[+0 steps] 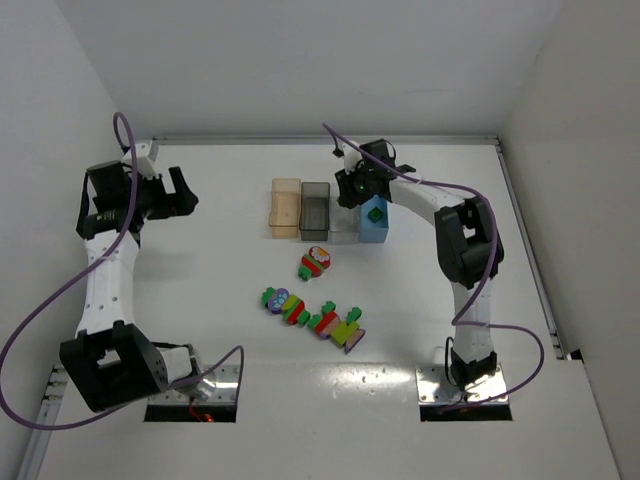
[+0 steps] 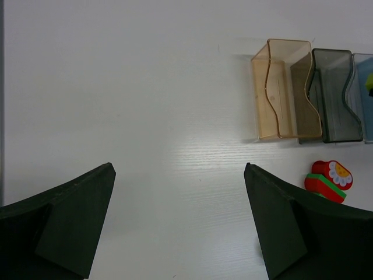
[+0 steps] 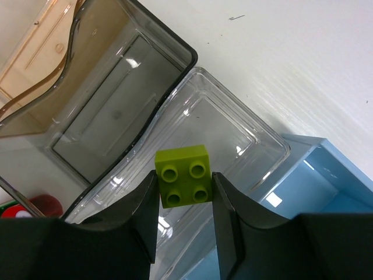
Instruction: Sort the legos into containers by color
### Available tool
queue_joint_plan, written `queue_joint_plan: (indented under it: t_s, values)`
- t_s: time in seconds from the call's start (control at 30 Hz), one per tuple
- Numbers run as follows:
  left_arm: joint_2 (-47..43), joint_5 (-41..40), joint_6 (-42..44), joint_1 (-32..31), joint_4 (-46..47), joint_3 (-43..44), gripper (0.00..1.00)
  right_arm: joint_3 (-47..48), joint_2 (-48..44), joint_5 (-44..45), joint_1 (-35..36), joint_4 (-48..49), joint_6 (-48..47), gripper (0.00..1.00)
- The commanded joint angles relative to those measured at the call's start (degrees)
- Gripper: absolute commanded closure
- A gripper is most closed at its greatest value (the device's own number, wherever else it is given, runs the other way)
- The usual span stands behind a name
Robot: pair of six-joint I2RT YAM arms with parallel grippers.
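Observation:
The left gripper goes toward the right in the top view, back and down onto the red cluster's green end (image 1: 304, 272) next, because that green end juts out clear.
My right gripper (image 3: 185, 188) is shut on a lime-yellow lego (image 3: 185, 177) and holds it above the clear bin (image 3: 233, 140); in the top view the gripper (image 1: 355, 186) hangs over the row of bins. The row runs tan bin (image 1: 285, 207), smoky grey bin (image 1: 314, 209), clear bin, light blue bin (image 1: 374, 230). A dark green lego (image 1: 375, 213) sits in the light blue bin. A small red cluster (image 1: 316, 262) and a long multicoloured cluster (image 1: 312, 317) lie on the table. My left gripper (image 2: 178, 169) is open and empty over bare table at far left (image 1: 185, 195).
White walls close in the table on the left, back and right. The left wrist view shows the tan bin (image 2: 281, 87), the grey bin (image 2: 332, 93) and the red cluster (image 2: 328, 181) off to its right. The grey bin (image 3: 111, 99) looks empty.

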Motion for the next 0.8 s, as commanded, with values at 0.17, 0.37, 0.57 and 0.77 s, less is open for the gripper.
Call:
queue_joint_plan:
  t_s: [0.17,0.37,0.57,0.77]
  values:
    - [0.16,1.81,0.35,-0.97,0.6,1.02,0.0,0.31,-1.21,1.23,0.35,0.77,-0.55,0.54]
    - [0.16,3.12,0.87,-0.97,0.6,0.5,0.0,-0.22,-2.87,0.54,0.35,1.29,-0.55,0.27]
    - [-3.53,10.41,7.88,-3.77,-0.01,-1.95,0.0,-0.74,-10.52,-4.29,1.48,2.53,2.52,0.26]
    - [-4.24,13.85,11.33,-13.15,-4.5,-3.98,0.06,-3.37,-20.27,-4.76,2.54,2.36,2.1,0.26]
